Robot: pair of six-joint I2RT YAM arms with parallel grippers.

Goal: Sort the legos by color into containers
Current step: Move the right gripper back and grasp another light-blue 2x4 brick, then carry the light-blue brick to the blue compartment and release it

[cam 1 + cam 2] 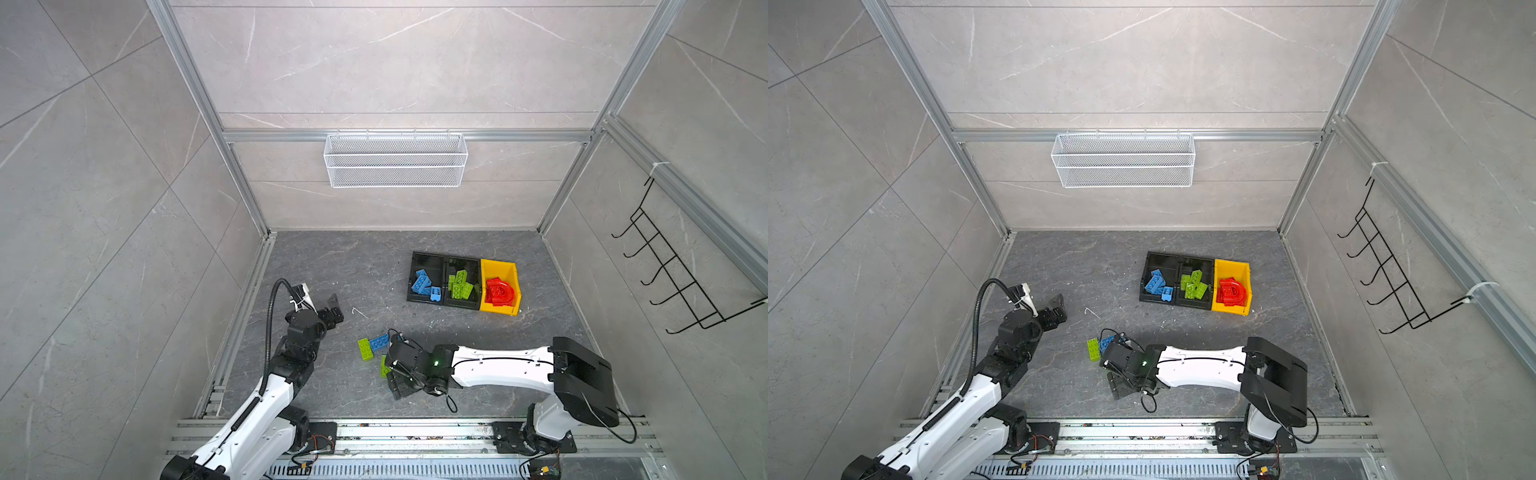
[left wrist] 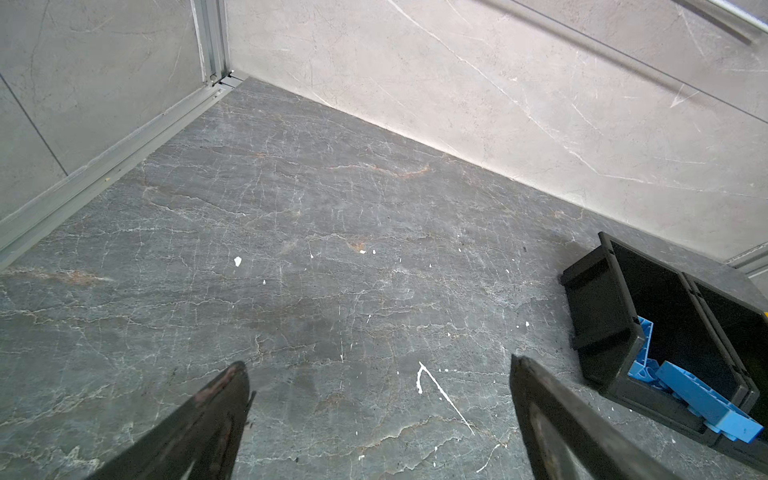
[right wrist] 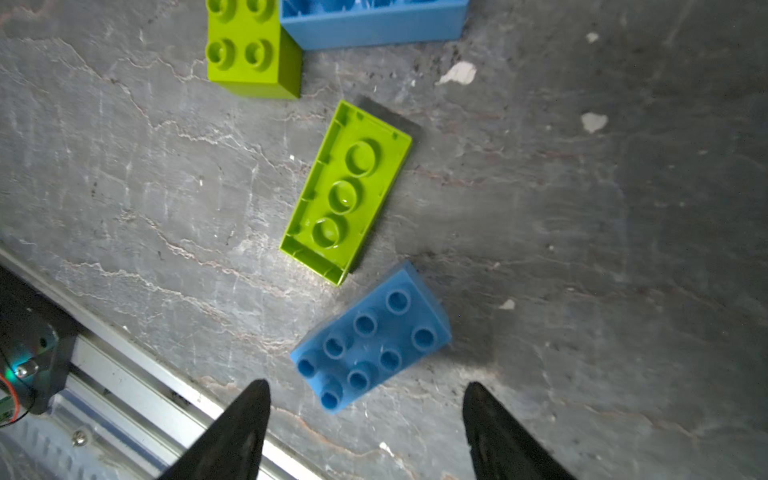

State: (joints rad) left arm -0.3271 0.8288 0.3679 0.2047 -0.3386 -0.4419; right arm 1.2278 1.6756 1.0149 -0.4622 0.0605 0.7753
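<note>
The lego lies slantwise below my open fingers, so my right gripper should next turn and come down over the long sides of the studded blue lego (image 3: 372, 336).
Several legos lie loose on the grey floor. The right wrist view shows a studded blue lego (image 3: 372, 336), an upside-down green lego (image 3: 347, 193), a studs-up green lego (image 3: 253, 50) and a hollow-side blue lego (image 3: 374, 20). My right gripper (image 3: 365, 385) is open and holds nothing, and the studded blue lego lies just past its fingertips. In a top view it (image 1: 388, 366) hovers over these pieces. A black bin (image 1: 426, 259) holds blue legos, a second black bin (image 1: 462, 264) green ones and a yellow bin (image 1: 498, 266) red ones. My left gripper (image 2: 378, 365) stands open over bare floor.
A white wire basket (image 1: 395, 160) hangs on the back wall. A black hook rack (image 1: 673, 266) hangs on the right wall. An aluminium rail (image 1: 415, 432) runs along the front edge, close to my right gripper. The blue-lego bin (image 2: 598, 299) stands beside my left gripper.
</note>
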